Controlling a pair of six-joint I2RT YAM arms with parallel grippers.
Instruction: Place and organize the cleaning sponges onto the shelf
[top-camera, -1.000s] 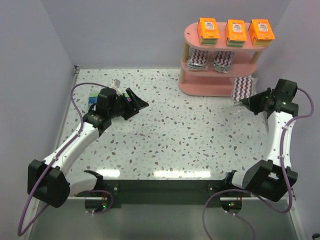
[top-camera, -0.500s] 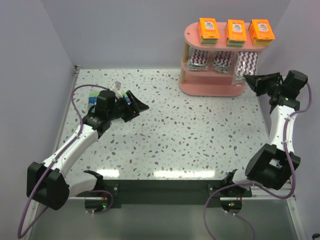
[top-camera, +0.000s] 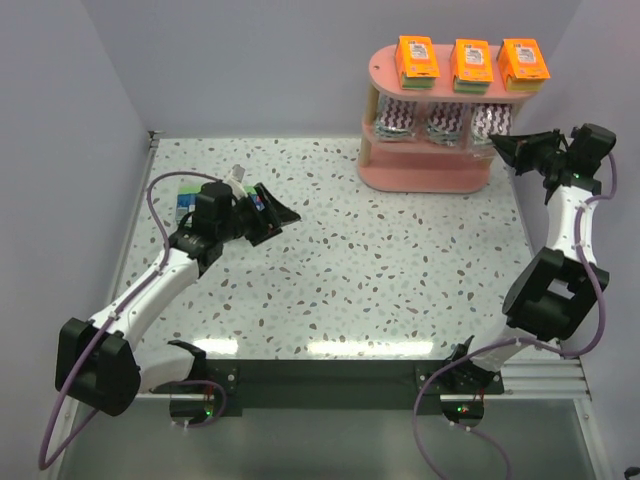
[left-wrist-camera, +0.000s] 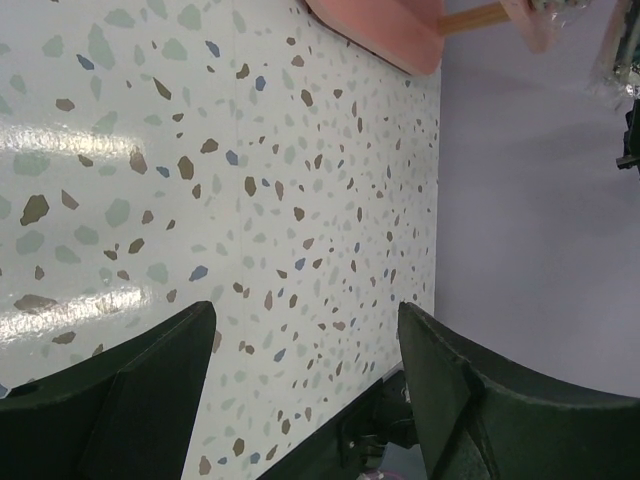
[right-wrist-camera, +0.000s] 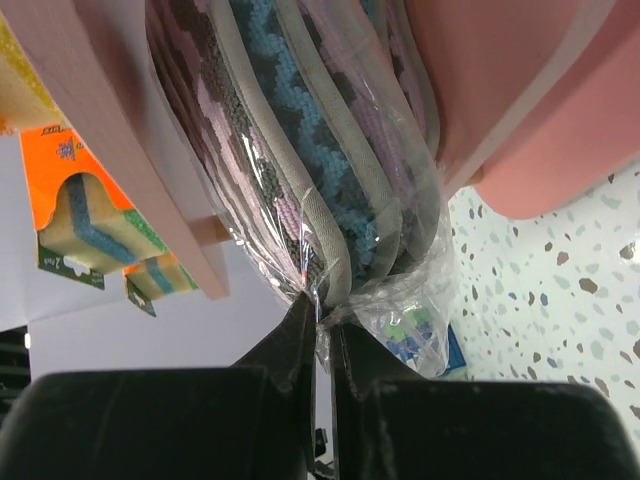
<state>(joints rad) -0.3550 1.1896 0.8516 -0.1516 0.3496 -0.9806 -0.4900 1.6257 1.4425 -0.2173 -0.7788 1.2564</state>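
The third pack's wrapped end sticks out past the near edge of the middle board, so my right gripper has to push it outward and a little down onto that board (right-wrist-camera: 437, 112).
The pink shelf (top-camera: 415, 178) stands at the far right. Three orange packs (top-camera: 471, 62) sit on its top board. Two purple-white zigzag packs (top-camera: 420, 120) lie on the middle board. My right gripper (top-camera: 499, 143) is shut on the clear wrap of a third zigzag pack (top-camera: 492, 120) and holds it at the right end of the middle board. In the right wrist view the gripper (right-wrist-camera: 322, 322) pinches the wrap edge of that pack (right-wrist-camera: 300, 150) between the pink boards (right-wrist-camera: 500, 80). My left gripper (top-camera: 281, 209) is open and empty, as the left wrist view (left-wrist-camera: 305, 312) shows. Blue-green boxes (top-camera: 186, 203) lie behind the left arm.
The grey walls close in the table (top-camera: 380, 270) on the left, back and right. The right arm reaches up close to the right wall. The shelf's bottom board shows in the left wrist view (left-wrist-camera: 380, 35).
My right gripper has lifted the zigzag pack from beside the shelf's foot up to the right end of the middle board. The left arm has barely moved.
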